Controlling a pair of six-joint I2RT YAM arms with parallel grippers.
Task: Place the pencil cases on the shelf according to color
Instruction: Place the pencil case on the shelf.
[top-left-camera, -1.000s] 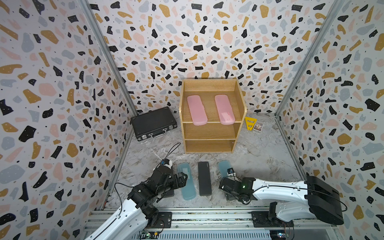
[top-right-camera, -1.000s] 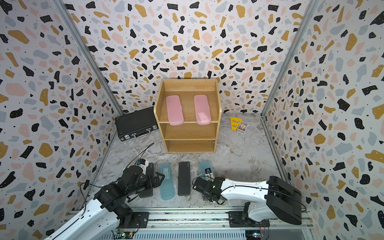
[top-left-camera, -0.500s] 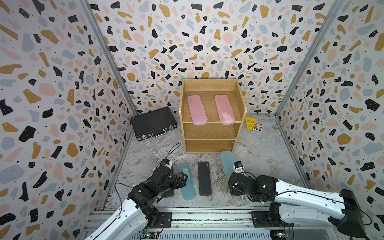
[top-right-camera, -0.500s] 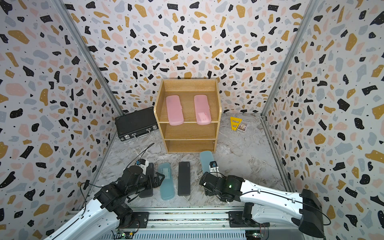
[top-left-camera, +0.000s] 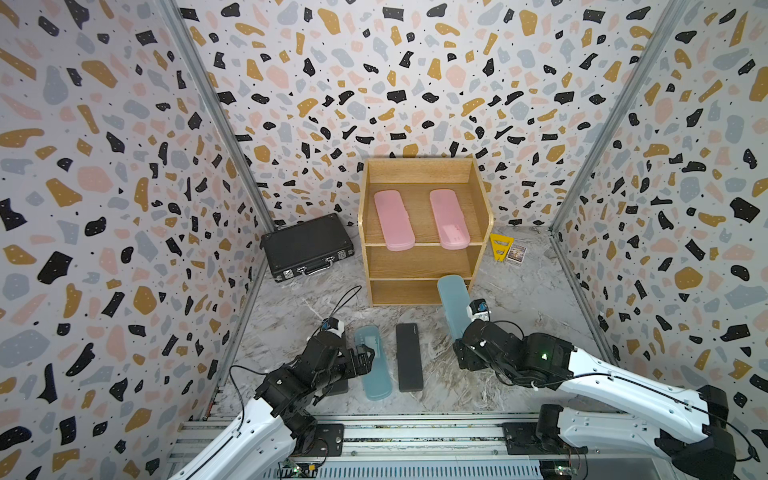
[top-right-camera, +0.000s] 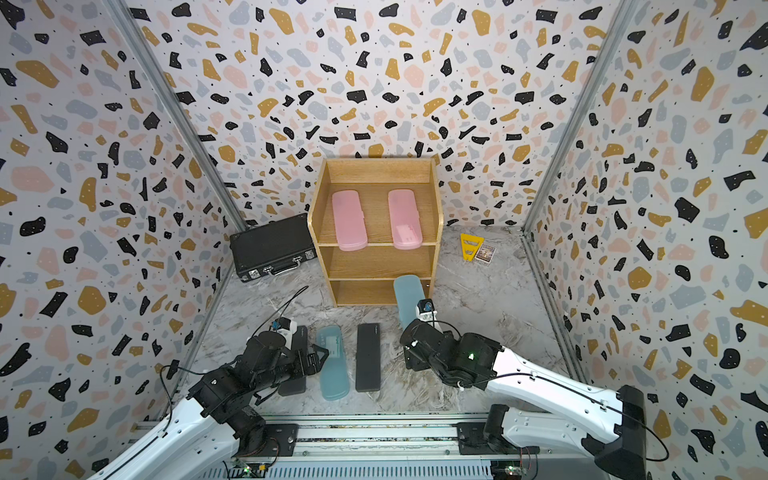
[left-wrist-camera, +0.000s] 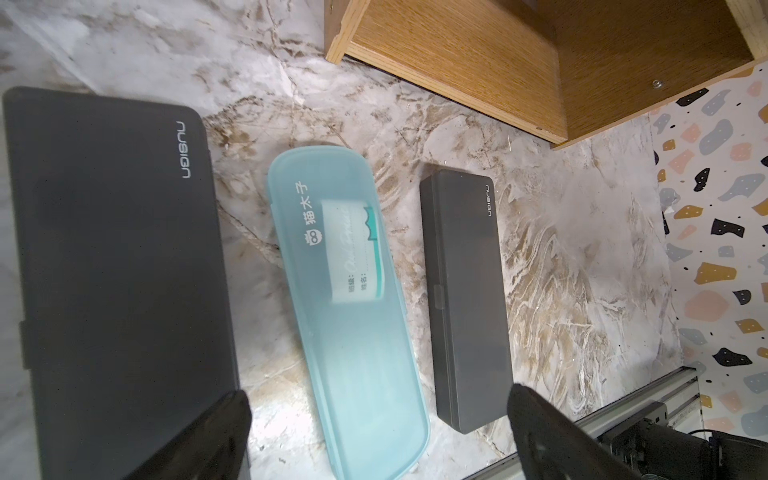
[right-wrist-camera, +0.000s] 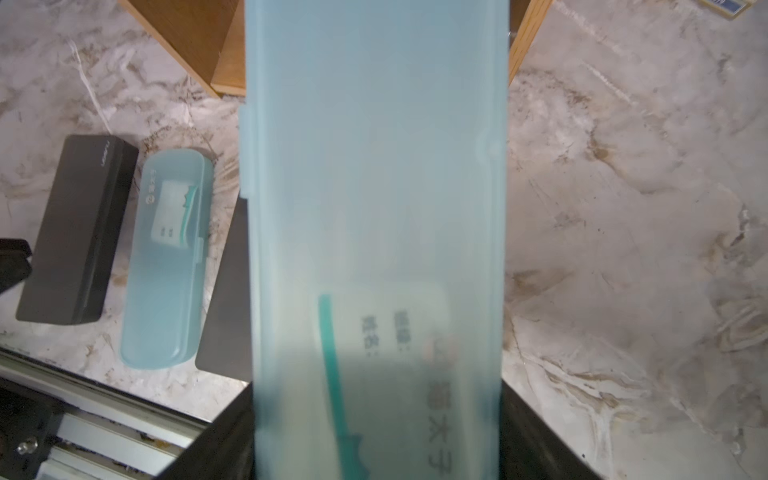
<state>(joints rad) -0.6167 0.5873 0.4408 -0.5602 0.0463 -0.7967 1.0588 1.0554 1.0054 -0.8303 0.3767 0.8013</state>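
Observation:
The teal case in my right gripper moves outward next, onto the shelf's middle level (top-left-camera: 449, 260) for release, since that level lies outward, empty beneath the pink cases.
Two pink pencil cases (top-left-camera: 393, 219) (top-left-camera: 449, 218) lie on the top tier of the wooden shelf (top-left-camera: 424, 262). My right gripper (top-left-camera: 464, 337) is shut on the near end of a teal pencil case (top-left-camera: 454, 303) (right-wrist-camera: 374, 166), held above the floor, and the case's far end overlaps the shelf's lowest tier. On the floor lie another teal case (top-left-camera: 372, 361) (left-wrist-camera: 349, 299) and a black case (top-left-camera: 409, 357). A second black case (top-right-camera: 297, 357) (left-wrist-camera: 112, 270) lies partly under my left arm. My left gripper (top-left-camera: 365, 358) (left-wrist-camera: 378, 436) hangs open over the floor teal case's near half.
A black briefcase (top-left-camera: 307, 247) stands left of the shelf. A yellow packet (top-left-camera: 500, 245) and a small card box (top-left-camera: 516, 253) lie to the shelf's right. The metal rail (top-left-camera: 374, 432) runs along the front edge. Patterned walls close three sides.
My right arm has raised the teal case off the floor and carried it forward toward the shelf's lower tier. The left arm has stayed still.

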